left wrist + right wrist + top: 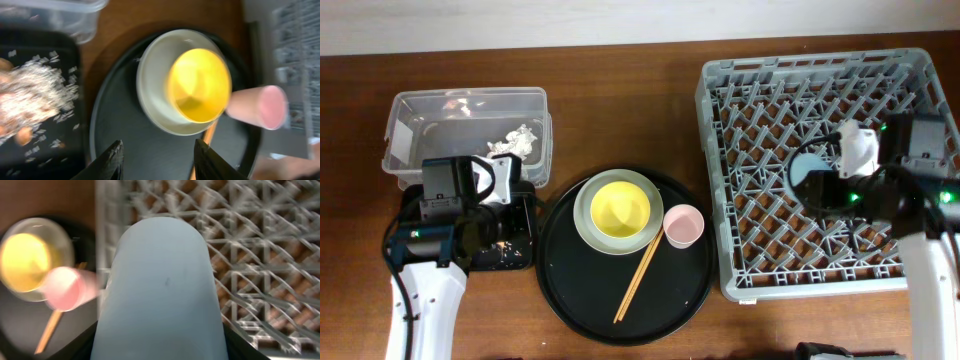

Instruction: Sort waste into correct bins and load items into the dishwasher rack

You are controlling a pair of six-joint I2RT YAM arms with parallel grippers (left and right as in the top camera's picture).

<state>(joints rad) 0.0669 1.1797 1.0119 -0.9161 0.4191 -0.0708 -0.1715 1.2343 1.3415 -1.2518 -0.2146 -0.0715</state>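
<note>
The robot's right gripper needs to lower the light blue cup among the pegs of the grey dishwasher rack next, since the cup is still above the rack's empty slots.
My right gripper (815, 180) is shut on the light blue cup (160, 290), holding it over the grey dishwasher rack (740, 90). The cup's rim shows in the overhead view (808, 162). My left gripper (157, 155) is open and empty, above the shallow black tray (520, 255) that holds food scraps (30, 95). The yellow bowl (620, 208) sits on the grey plate (588, 225). The pink cup (684, 224) lies beside it, and the chopsticks (638, 280) lie below. White tissue (515, 140) lies in the clear tub (410, 110).
The plate, bowl, pink cup and chopsticks rest on a large round black tray (580, 290) in the middle of the brown wooden table (620, 80). The rack fills the right side.
</note>
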